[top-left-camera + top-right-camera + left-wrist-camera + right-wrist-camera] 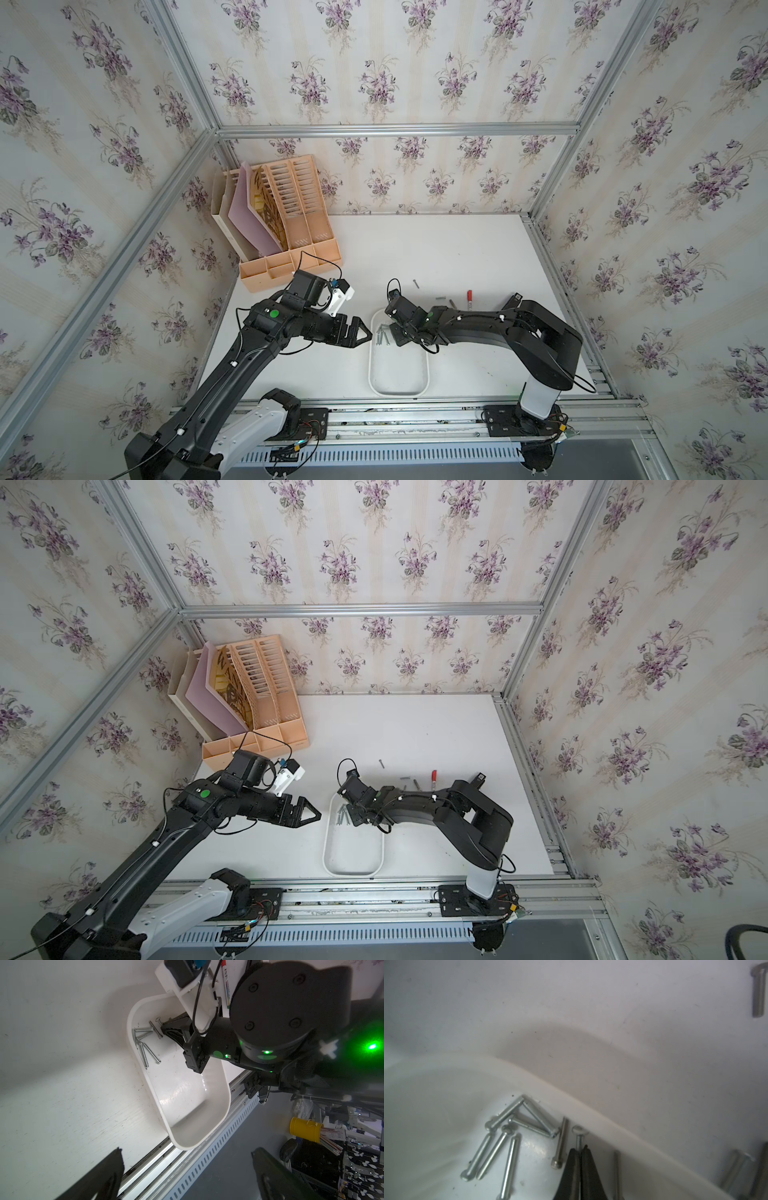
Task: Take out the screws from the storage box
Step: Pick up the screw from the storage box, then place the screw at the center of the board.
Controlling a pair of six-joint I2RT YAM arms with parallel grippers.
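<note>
The screw of my right gripper is still in the box. Next, my right gripper should lift over the side of the box, then go down beside the loose screws by the marker (453,304) (746,1172) and release the screw.
The white storage box (399,392) (353,872) lies near the table's front edge. Several silvery screws (382,334) (341,814) (145,1047) (500,1147) lie bunched in its far end. My right gripper (394,332) (580,1148) reaches down into that end. It is shut on the thin shaft of one screw (579,1136) (159,1020), whose head sticks out past the fingertips by the box wall (571,1103). My left gripper (368,332) (318,814) (187,1150) hovers just left of the box, open and holding nothing.
A few screws (416,283) (440,297) lie on the white table beyond the box, next to a red-capped marker pen (469,297). A peach slatted file organiser (286,232) stands at the back left. Aluminium rails (415,415) run along the table's front.
</note>
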